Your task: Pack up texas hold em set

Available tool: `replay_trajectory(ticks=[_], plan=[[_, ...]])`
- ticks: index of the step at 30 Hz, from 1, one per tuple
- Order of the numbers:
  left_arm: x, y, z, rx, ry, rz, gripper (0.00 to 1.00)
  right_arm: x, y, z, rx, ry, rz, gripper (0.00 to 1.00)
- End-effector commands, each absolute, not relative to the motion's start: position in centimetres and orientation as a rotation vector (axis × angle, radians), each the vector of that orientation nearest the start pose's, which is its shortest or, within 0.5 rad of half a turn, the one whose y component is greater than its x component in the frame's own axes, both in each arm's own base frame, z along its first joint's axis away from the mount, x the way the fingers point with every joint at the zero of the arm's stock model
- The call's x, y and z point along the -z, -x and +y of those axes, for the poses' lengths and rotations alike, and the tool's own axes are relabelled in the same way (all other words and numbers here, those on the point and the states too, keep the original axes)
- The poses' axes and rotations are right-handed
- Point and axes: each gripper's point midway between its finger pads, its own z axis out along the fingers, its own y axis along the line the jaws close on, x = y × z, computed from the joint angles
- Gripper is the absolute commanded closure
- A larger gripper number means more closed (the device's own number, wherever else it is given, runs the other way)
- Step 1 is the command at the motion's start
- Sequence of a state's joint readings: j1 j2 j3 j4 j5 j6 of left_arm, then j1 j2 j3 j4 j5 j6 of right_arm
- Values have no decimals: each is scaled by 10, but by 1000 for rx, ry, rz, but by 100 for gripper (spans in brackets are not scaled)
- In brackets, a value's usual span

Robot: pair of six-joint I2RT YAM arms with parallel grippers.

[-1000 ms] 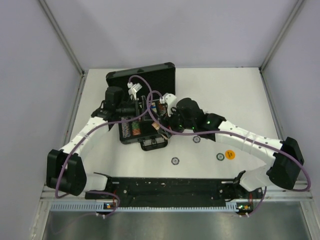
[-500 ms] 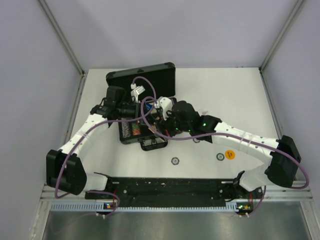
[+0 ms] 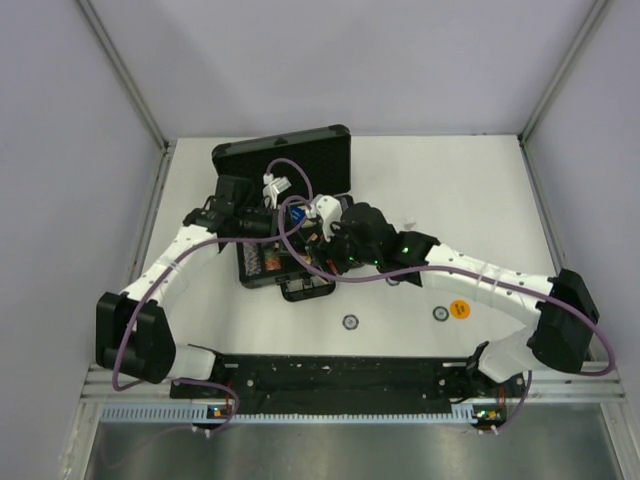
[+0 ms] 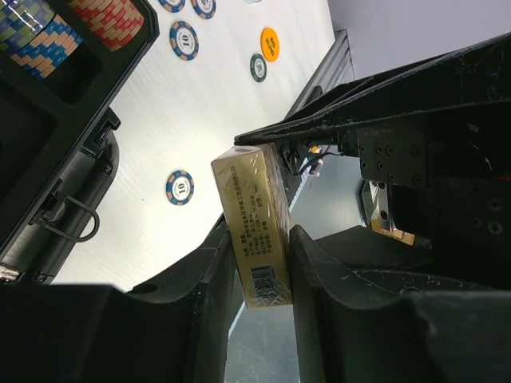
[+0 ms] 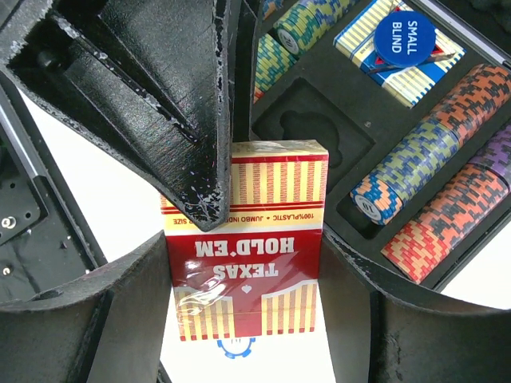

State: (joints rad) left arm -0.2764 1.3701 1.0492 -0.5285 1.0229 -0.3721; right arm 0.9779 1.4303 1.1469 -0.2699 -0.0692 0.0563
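I will move my left gripper down and to the left in the top view and let go there, because the empty slot beside the blue deck is open.
The texas hold em set's black briefcase [image 3: 290, 160] lies open at the table's back left, its lid up. Rows of multicoloured chips [image 5: 431, 152] fill its tray. A blue deck [image 5: 383, 72] with a blue "small blind" disc [image 5: 405, 38] rests there beside an empty slot [image 5: 307, 132]. Above the tray's near edge, my right gripper [image 5: 246, 263] is shut on the red card deck [image 5: 247, 255] across its width. My left gripper [image 4: 262, 239] is shut on the same red deck [image 4: 255, 231] across its thin sides, one finger [image 5: 184, 120] lying over its face.
Loose chips [image 3: 350, 322] [image 3: 440, 313] and an orange disc [image 3: 459, 309] lie on the white table in front of the case. Another chip [image 3: 393, 279] sits under the right arm. The case handle [image 3: 305, 290] points toward me. Walls close in on both sides.
My left gripper's jaws have come together around the red deck. Both wrists drew slightly closer together over the case, with the right gripper still holding the deck.
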Motion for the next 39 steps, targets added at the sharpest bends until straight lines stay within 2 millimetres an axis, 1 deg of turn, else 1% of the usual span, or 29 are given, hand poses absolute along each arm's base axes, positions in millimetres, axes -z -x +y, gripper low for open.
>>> replay_trajectory(ticks=[1, 2, 4, 6, 7, 8, 10, 13, 16, 20, 21, 23, 26, 31, 33, 34, 39], plan=[[-225, -237, -236, 1581, -448, 2310, 96, -231, -229, 381, -737, 989, 1832, 47], [-225, -238, -236, 1581, -447, 2309, 100, -230, -230, 381, -734, 987, 1837, 45], [-226, -239, -236, 1576, -438, 2312, 100, -227, -230, 381, -728, 985, 1842, 36], [-226, -242, -236, 1551, -431, 2309, 100, -226, -232, 378, -713, 975, 1842, 19], [-225, -245, -235, 1520, -419, 2313, 100, -226, -233, 376, -706, 968, 1839, 15], [-225, -249, -234, 1489, -405, 2316, 100, -229, -233, 374, -701, 957, 1829, 11], [-221, -258, -229, 1399, -361, 2325, 100, -231, -234, 366, -679, 931, 1824, 8], [-219, -272, -220, 1290, -272, 2324, 100, -242, -235, 351, -645, 862, 1819, 8], [-220, -288, -211, 1207, -162, 2271, 100, -244, -234, 332, -622, 783, 1837, 8], [-215, -311, -196, 1069, 53, 2210, 100, -238, -235, 303, -561, 641, 1869, 8], [-217, -317, -194, 1063, 109, 2183, 100, -238, -238, 295, -538, 598, 1872, 8], [-210, -326, -184, 996, 227, 2162, 100, -237, -243, 280, -485, 520, 1882, 9], [-199, -332, -176, 968, 342, 2136, 100, -236, -252, 259, -403, 403, 1899, 9], [-183, -335, -170, 957, 465, 2106, 100, -235, -260, 241, -348, 303, 1918, 9], [-176, -335, -170, 958, 482, 2107, 100, -233, -261, 238, -346, 282, 1927, 9], [-176, -336, -172, 970, 485, 2091, 100, -232, -261, 237, -347, 273, 1930, 9], [-166, -337, -179, 1063, 540, 2035, 100, -229, -261, 235, -350, 252, 1945, 9]])
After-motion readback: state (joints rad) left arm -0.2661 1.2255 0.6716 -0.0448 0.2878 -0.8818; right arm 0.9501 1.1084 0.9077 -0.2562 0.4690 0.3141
